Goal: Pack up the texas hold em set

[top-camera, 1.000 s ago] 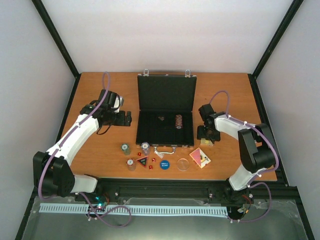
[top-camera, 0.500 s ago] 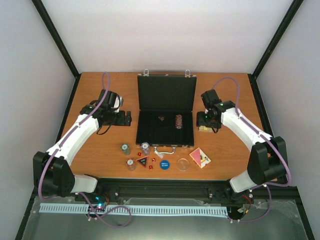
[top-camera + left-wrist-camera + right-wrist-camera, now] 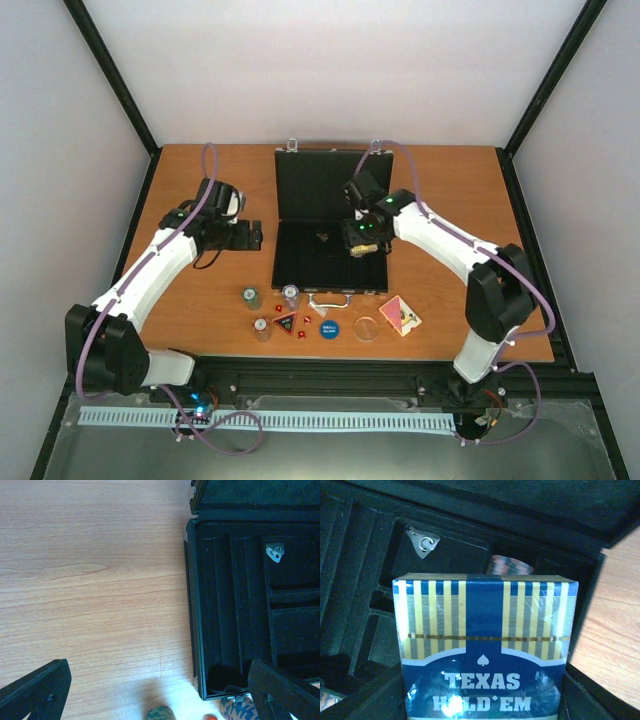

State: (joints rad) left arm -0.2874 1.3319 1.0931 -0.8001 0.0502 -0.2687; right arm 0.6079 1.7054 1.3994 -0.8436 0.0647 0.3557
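Note:
My right gripper should turn away from the chip stack next. Then it should lower the deck over the silver triangular piece's section (image 3: 328, 238) (image 3: 438, 560), where a recess wider than the long chip slots suits the deck.
The black briefcase (image 3: 300, 265) lies open mid-table, lid up at the back. My right gripper (image 3: 362, 240) hangs over its right half, shut on a blue "Texas Hold'em" card deck (image 3: 485, 645). Just behind the deck a reddish chip stack (image 3: 510, 565) lies in the tray. My left gripper (image 3: 245, 237) is open and empty over bare wood beside the case's left wall (image 3: 190, 605). In front of the case are chip stacks (image 3: 250, 297) (image 3: 290, 295) (image 3: 262, 328), red dice (image 3: 300, 333), the blue button (image 3: 328, 328) and a red card deck (image 3: 400, 314).
A small silver triangular piece (image 3: 422, 542) lies in the tray. A clear round disc (image 3: 367, 328) and a red triangular piece (image 3: 285, 321) lie among the loose items. The case's silver handle (image 3: 330, 299) points toward me. Black frame rails edge the table.
My right arm has swung left from the table beside the case to over the open tray, carrying the blue deck. The left arm has not moved.

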